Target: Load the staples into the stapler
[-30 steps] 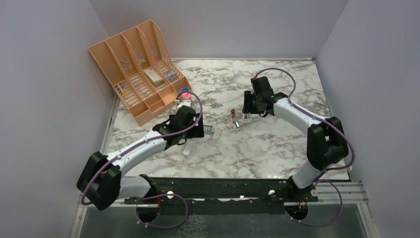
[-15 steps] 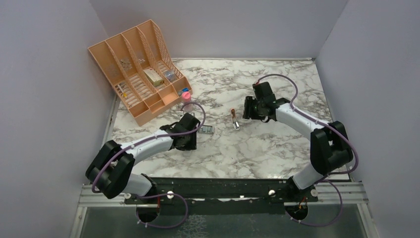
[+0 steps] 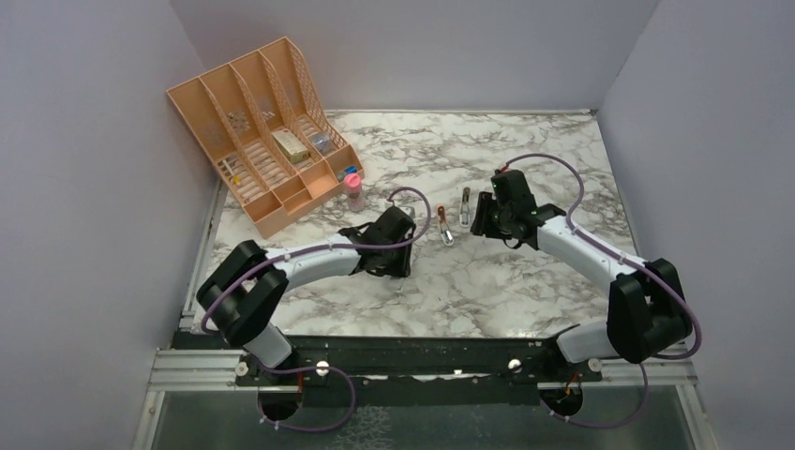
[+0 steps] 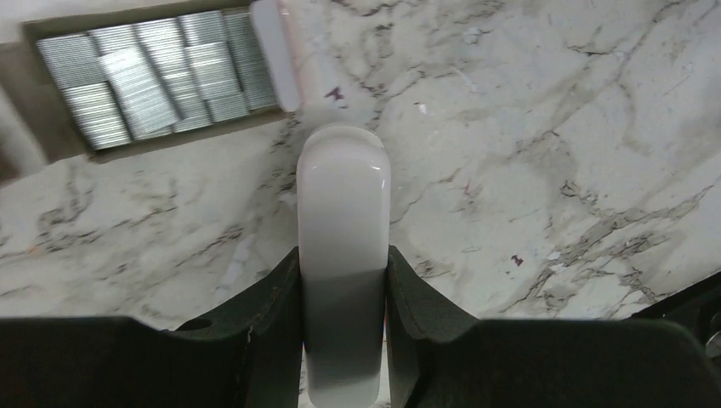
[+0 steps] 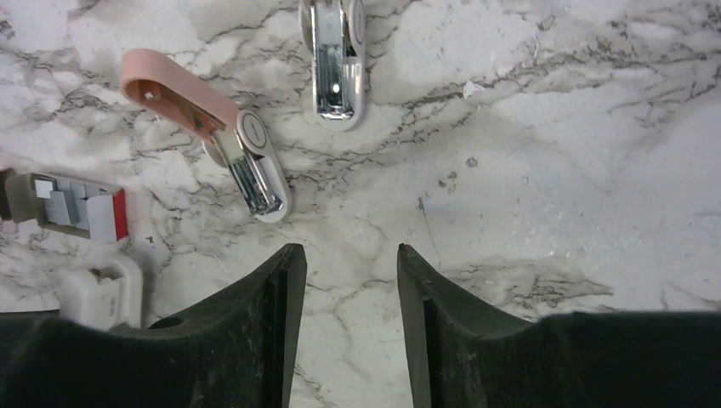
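My left gripper shifts away from the tray toward the pink arm's chrome magazine (image 3: 442,226) next. It then lays the white plastic bar (image 4: 343,204) beside the magazine, where the marble is bare.
Two staplers lie open on the marble: one with a pink arm and a chrome magazine, one with a chrome piece in a white shell (image 5: 334,59) (image 3: 465,206). The staples (image 4: 153,76) are silvery strips in a flat grey tray, with its red-and-white sleeve (image 5: 106,214) at one end. My left gripper (image 4: 343,255) (image 3: 397,255) is shut on a white plastic bar (image 4: 343,204) that points at the tray. My right gripper (image 5: 347,251) (image 3: 481,217) hovers open over bare marble, just short of the two staplers.
A peach desk organiser (image 3: 260,131) stands at the back left with small items in its slots. A pink-capped bottle (image 3: 353,187) stands upright in front of it. Grey walls close the table on three sides.
My left arm swung right, away from the pink-capped bottle to the tray, and its jaws closed on the white bar. My right gripper drifted right and nearer.
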Controlling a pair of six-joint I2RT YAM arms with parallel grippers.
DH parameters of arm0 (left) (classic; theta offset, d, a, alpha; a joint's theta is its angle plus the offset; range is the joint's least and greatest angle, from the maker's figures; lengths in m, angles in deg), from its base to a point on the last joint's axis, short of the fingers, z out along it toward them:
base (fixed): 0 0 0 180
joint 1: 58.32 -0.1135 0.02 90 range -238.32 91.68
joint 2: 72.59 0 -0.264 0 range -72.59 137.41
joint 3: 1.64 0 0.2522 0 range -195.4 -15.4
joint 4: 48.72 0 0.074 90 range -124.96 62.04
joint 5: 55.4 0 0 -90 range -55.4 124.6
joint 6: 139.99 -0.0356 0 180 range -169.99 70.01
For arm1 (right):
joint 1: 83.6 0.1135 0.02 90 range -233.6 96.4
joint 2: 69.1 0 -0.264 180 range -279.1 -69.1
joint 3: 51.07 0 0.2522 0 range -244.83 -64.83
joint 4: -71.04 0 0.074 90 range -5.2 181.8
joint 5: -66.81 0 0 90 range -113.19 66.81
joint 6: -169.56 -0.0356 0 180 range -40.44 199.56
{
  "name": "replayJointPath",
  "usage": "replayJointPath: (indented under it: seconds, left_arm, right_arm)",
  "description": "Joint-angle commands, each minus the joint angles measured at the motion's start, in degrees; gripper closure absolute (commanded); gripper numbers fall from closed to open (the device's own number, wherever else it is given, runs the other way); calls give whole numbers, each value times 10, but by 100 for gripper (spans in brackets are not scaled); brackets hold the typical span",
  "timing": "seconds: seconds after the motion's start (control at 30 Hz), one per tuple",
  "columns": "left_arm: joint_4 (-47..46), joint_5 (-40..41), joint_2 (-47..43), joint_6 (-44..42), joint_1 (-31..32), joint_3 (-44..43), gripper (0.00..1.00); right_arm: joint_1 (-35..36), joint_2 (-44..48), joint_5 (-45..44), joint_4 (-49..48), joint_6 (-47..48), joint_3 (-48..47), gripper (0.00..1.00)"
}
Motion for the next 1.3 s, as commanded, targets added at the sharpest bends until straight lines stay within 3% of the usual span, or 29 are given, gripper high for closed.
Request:
replayJointPath:
  seconds: [0.0,0.27,0.67,1.0,1.27]
  left_arm:
    - [-50,-39,47,-8,33,-59,76]
    - [-66,-63,98,-13,42,-119,76]
    - [-40,91,187,47,20,-194,77]
    - [-10,138,223,71,11,-226,76]
    - [-7,88,210,69,9,-236,41]
  right_arm:
    - [0,21,-25,-9,-34,23,52]
    - [0,38,-21,-8,-49,35,52]
    - [0,43,-1,-17,-55,46,52]
    - [0,37,15,-21,-53,49,52]
    - [1,36,49,-10,-38,39,51]
